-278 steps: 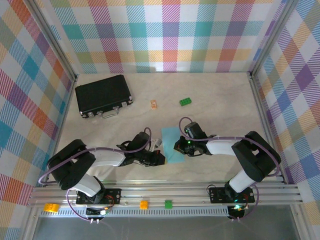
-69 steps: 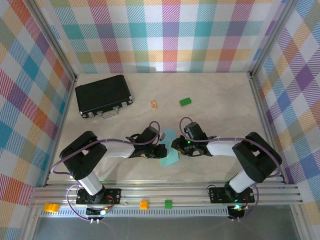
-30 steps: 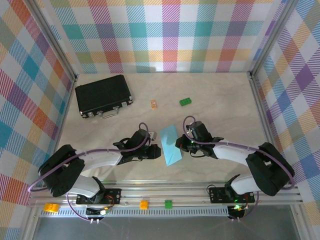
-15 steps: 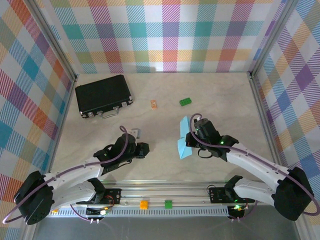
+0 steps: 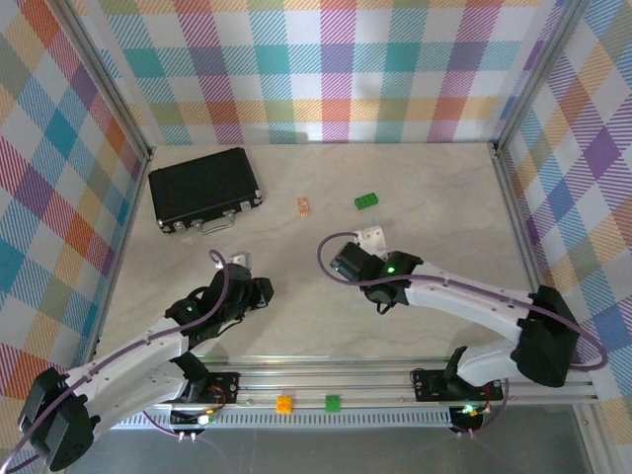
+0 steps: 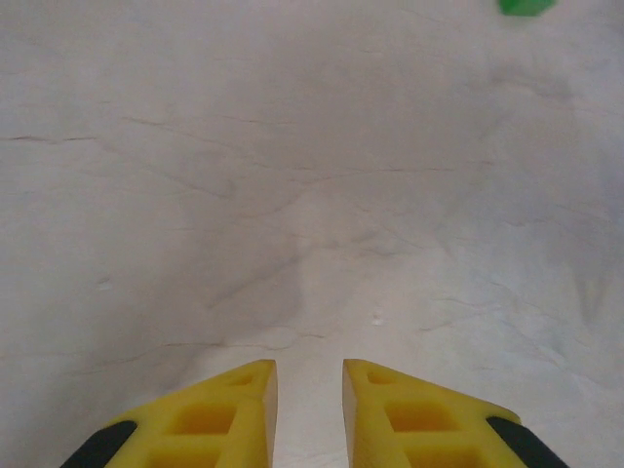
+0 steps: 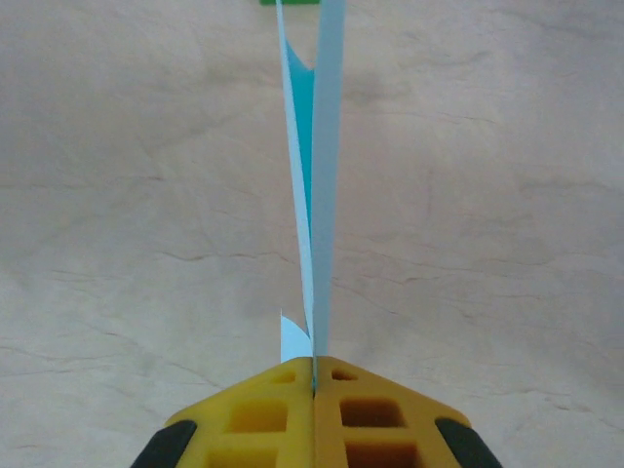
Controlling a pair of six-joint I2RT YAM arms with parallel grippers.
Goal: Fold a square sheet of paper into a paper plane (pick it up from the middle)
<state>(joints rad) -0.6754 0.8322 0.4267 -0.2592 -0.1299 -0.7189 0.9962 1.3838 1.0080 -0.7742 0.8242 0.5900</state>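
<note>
The folded light blue paper [image 7: 317, 175] still hangs above the table, so my right gripper will go down next onto the bare tabletop beneath it and release it.
My right gripper [image 7: 314, 363] is shut on the folded light blue paper [image 7: 317, 175]. The paper rises edge-on from between the yellow fingers as thin layers pressed together, with a small corner sticking out on the left. From this angle I cannot tell whether it has the full shape of a paper plane. From above, the right gripper [image 5: 343, 261] hangs over the middle of the table. The left gripper [image 5: 257, 288] is low at the left. Its yellow fingertips [image 6: 255, 380] stand a narrow gap apart, with bare table between them.
A black case [image 5: 202, 188] lies at the back left. A small orange piece [image 5: 304, 205] and a green brick [image 5: 366, 200] sit behind the grippers. The green brick [image 6: 526, 5] also shows at the top edge of the left wrist view. Loose bricks rest on the front rail [image 5: 284, 403].
The right gripper has swung left and turned with the paper, which is now edge-on. The left gripper has let go, drawn back to the left and parted its fingers a little.
</note>
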